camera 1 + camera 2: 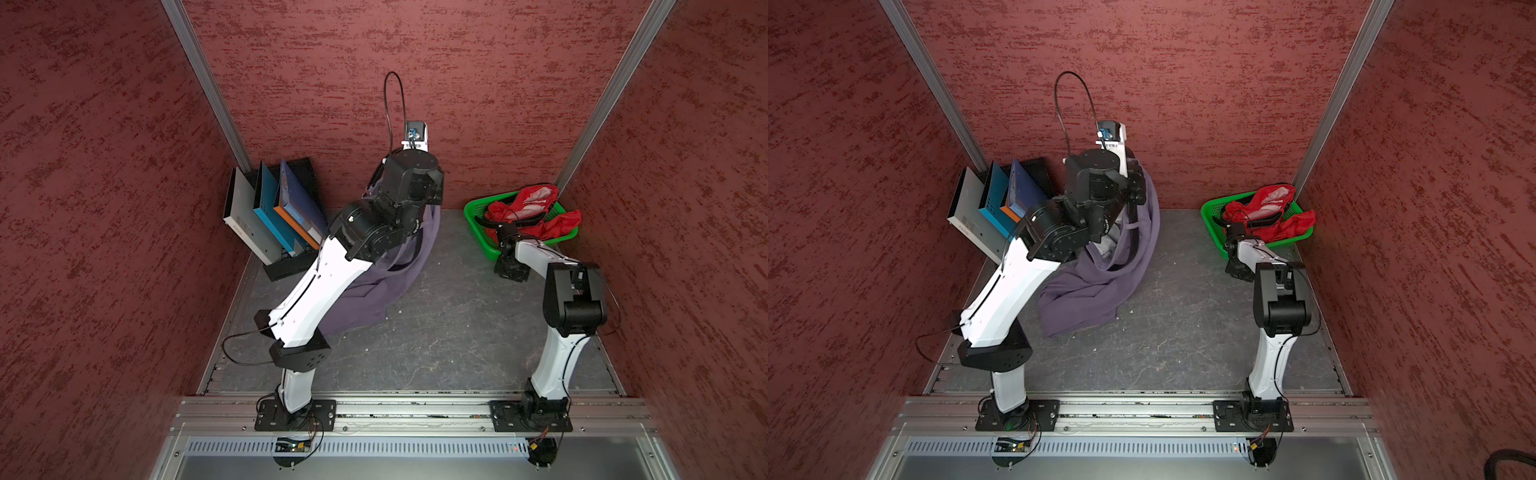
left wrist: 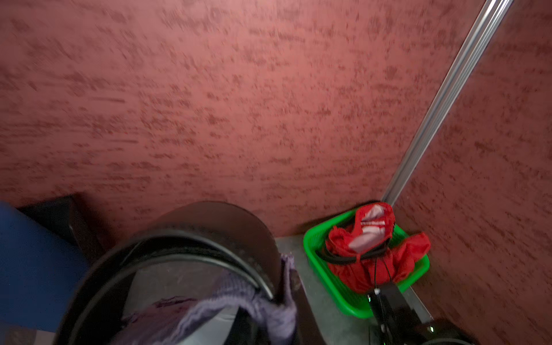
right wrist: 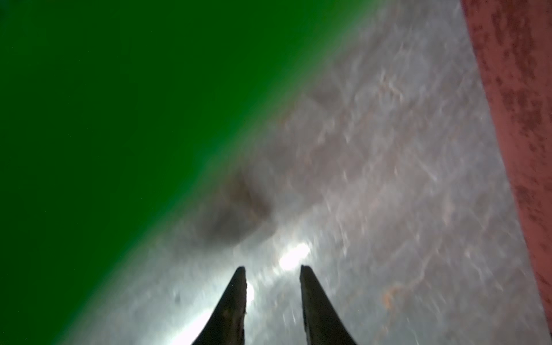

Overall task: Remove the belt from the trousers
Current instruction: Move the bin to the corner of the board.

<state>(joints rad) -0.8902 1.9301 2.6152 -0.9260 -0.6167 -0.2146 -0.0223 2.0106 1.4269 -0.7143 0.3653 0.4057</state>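
Observation:
My left gripper holds the trousers' waist, the only part hanging high. The legs already trail onto the table beneath, so it should lower there next and release the waist.
The greyish-purple trousers (image 1: 374,299) (image 1: 1084,299) hang from my raised left gripper (image 1: 1136,189) near the back wall, their legs trailing onto the grey table. The black belt (image 1: 1134,235) runs down inside the hanging waist. In the left wrist view it arcs as a wide blurred loop (image 2: 209,239) that ends at the left gripper (image 2: 277,301), which is shut on it with purple fabric (image 2: 277,322) bunched around the jaws. My right gripper (image 3: 273,268) (image 1: 509,270) is open and empty, low over the table beside the green basket (image 3: 119,119).
The green basket (image 1: 473,210) (image 2: 316,257) in the back right corner holds red trousers (image 1: 536,208) with their own black belt. A black rack of folders (image 1: 270,216) leans at the back left. Red walls enclose three sides.

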